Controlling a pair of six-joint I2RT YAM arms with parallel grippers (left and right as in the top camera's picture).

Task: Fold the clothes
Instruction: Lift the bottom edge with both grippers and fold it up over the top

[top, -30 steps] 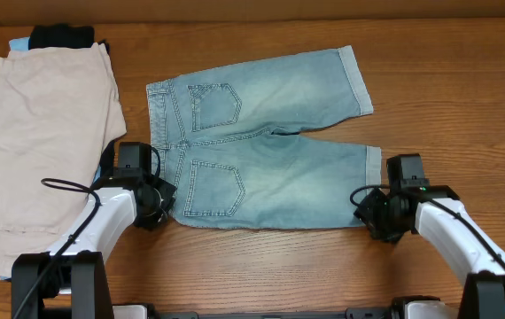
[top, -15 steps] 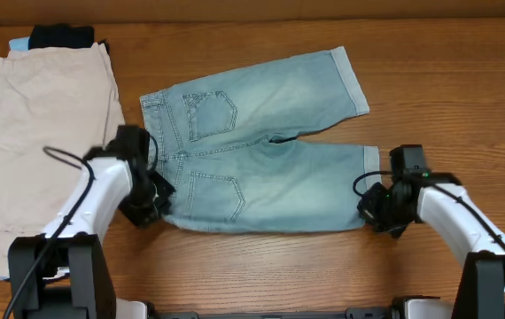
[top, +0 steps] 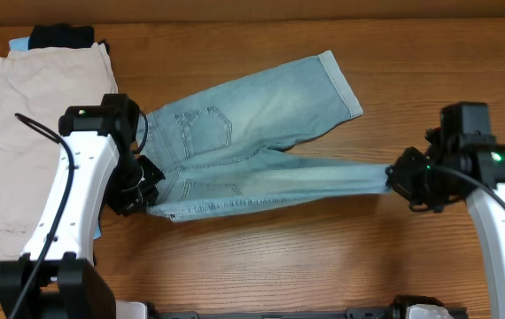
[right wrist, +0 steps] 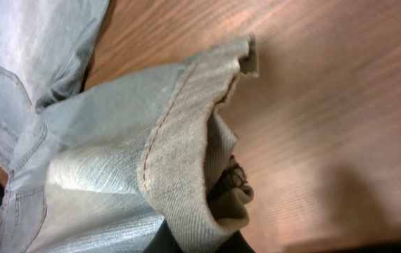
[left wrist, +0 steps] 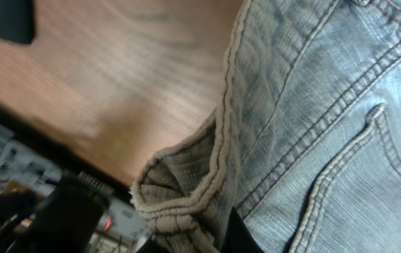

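Observation:
My left gripper carries the waistband corner outward next, lowers it onto the waistband's far end point(top: 150, 124) and releases it, as the far leg of the shorts rests upon the table.
The clothes, light-blue denim shorts point(top: 252, 111), hang partly lifted between my two grippers. My left gripper point(top: 149, 195) is shut on the waistband corner point(left wrist: 186, 200), which bunches up between the fingers. On the other side my right gripper point(top: 397, 177) is shut on the near leg's cuffed hem point(right wrist: 200, 169). That near leg is pulled into a narrow taut band point(top: 297, 173) above the table. The far leg with its cuff point(top: 337, 80) still rests on the wood, angled to the upper right. Back pockets face up.
A stack of beige folded garments point(top: 40, 133) fills the left side of the table, with dark point(top: 58, 35) and blue pieces under it at the back. Bare wooden tabletop point(top: 279, 257) lies in front of the shorts and to the right.
The right gripper has shut on the near leg's hem. Both arms have risen and drawn apart, lifting the near edge and stretching it taut. The shorts have skewed, far leg dragged left.

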